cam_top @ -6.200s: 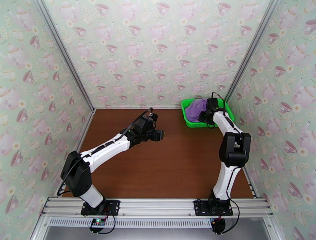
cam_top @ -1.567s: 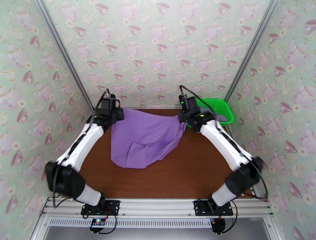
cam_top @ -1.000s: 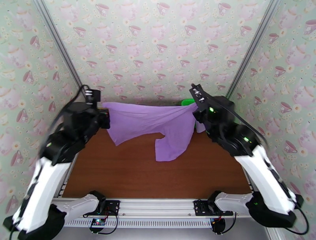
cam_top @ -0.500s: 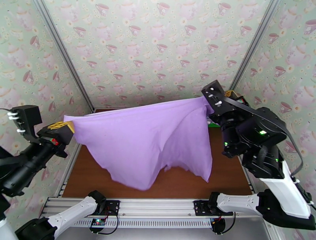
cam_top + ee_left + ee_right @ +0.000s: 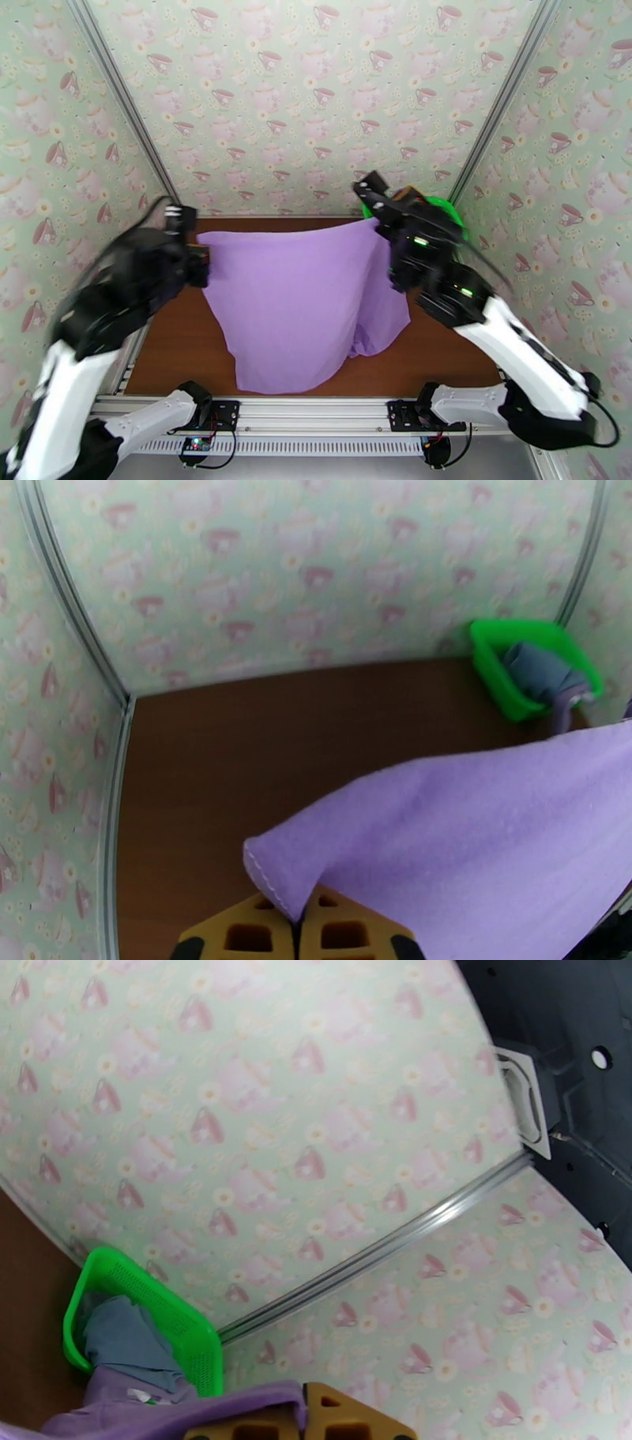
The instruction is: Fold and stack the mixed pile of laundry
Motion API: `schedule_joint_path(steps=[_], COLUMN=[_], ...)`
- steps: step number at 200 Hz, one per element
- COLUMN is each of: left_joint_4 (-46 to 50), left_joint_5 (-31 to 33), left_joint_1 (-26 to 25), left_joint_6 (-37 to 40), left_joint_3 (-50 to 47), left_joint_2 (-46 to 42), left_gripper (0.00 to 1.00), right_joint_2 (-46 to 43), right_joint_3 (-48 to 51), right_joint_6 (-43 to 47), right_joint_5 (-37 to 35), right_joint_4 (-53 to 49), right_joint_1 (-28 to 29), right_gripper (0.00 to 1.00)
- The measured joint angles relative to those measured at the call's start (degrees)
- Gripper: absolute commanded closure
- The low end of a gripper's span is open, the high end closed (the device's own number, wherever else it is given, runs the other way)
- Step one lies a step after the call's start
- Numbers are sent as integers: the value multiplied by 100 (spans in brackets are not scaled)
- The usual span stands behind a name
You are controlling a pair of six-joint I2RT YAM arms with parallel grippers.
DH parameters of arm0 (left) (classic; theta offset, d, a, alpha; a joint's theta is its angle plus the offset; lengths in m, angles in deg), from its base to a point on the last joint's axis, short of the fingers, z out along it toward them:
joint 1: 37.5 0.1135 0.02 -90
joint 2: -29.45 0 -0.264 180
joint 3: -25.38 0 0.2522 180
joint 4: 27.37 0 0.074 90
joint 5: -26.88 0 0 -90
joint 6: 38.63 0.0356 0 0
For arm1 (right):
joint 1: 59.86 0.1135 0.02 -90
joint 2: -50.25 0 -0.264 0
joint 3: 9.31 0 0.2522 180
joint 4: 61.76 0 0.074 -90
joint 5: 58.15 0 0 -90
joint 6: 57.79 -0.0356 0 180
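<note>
The shirt's pinched corner should next go down and outward toward the back wall in my left gripper, and then my left gripper should release it.
The bright purple shirt (image 5: 300,304) hangs spread between both grippers above the brown table (image 5: 466,347). Its lower hem reaches down near the table's front edge. My left gripper (image 5: 203,264) is shut on the shirt's upper left corner; in the left wrist view the yellow fingers (image 5: 245,936) pinch the purple shirt's (image 5: 474,843) hemmed edge. My right gripper (image 5: 381,226) is shut on the upper right corner, with purple cloth (image 5: 197,1414) beside its fingers (image 5: 347,1422). A dusty blue-grey garment (image 5: 541,668) and a pale lavender-grey one (image 5: 566,705) lie in the green basket (image 5: 499,681).
The green mesh basket (image 5: 444,210) stands in the far right corner, partly behind my right arm. Its wall (image 5: 178,1319) and the blue-grey garment (image 5: 126,1339) also show from the right wrist. Wallpapered walls close off three sides. A metal rail (image 5: 316,414) runs along the front.
Both arms have come down and away from the camera, the left one blurred by motion. The stretched shirt has dropped with them and now hangs lower and narrower over the table.
</note>
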Motion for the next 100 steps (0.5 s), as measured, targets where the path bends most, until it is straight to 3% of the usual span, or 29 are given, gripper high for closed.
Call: schedule_joint_path(steps=[42,81,86,100], left_joint_4=[-1193,-2347,-2437,-2621], left_joint_5=[348,549,562,664], left_joint_1=[599,1091,1126,1209], left_joint_6=[275,627,667,778], left_joint_3=[-264,398,579,1167], left_joint_2=[1506,3523,3814,4712], left_gripper=[100,100,100,100], right_joint_2=[2181,4793,5086,6118], right_joint_3=[-20,-1604,-1921,-3136], right_joint_6=[-531,-518,-479,-433], right_joint_5=[811,1298,1331,1469], right_joint_4=[570,1281,1331,1438], right_joint_1=[-901,-1235,-1246,-1272], right_gripper=[100,100,94,54])
